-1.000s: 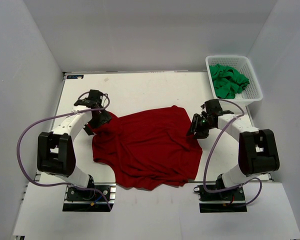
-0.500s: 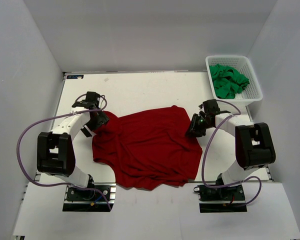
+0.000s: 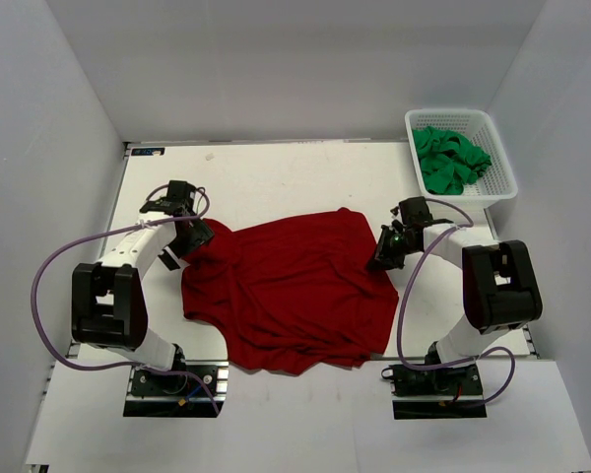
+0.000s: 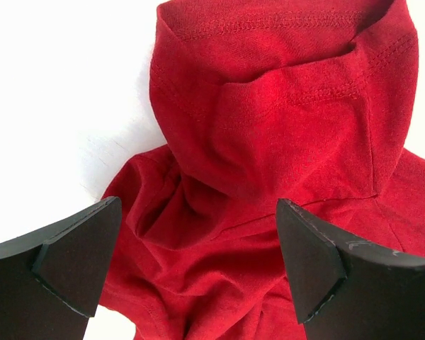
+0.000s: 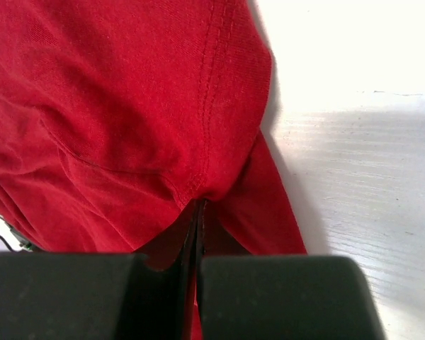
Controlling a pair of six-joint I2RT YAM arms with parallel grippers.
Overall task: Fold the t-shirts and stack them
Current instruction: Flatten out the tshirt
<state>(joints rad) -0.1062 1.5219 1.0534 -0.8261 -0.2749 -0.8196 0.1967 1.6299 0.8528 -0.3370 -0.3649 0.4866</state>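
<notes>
The left gripper comes down and eases outward onto the sleeve's hemmed corner (image 4: 171,23) next, since that corner still lies beyond its wide-open fingers.
A deep red t-shirt (image 3: 291,291) lies spread and rumpled on the white table (image 3: 276,177). My left gripper (image 3: 189,239) hangs open over its left sleeve (image 4: 269,113), with bunched red cloth between the two wide-apart fingers (image 4: 71,262). My right gripper (image 3: 383,258) is shut on the shirt's right edge; in the right wrist view the jaws (image 5: 198,212) pinch a hemmed fold of red cloth (image 5: 163,113). Green t-shirts (image 3: 450,158) are heaped in the basket at the back right.
The white lattice basket (image 3: 502,187) stands at the table's far right corner, just beyond the right arm. White walls close in the table on three sides. Both arm bases sit at the near edge.
The right gripper has closed onto the shirt's right edge and shifted slightly toward it. The left gripper stays open and has edged a little to the left.
</notes>
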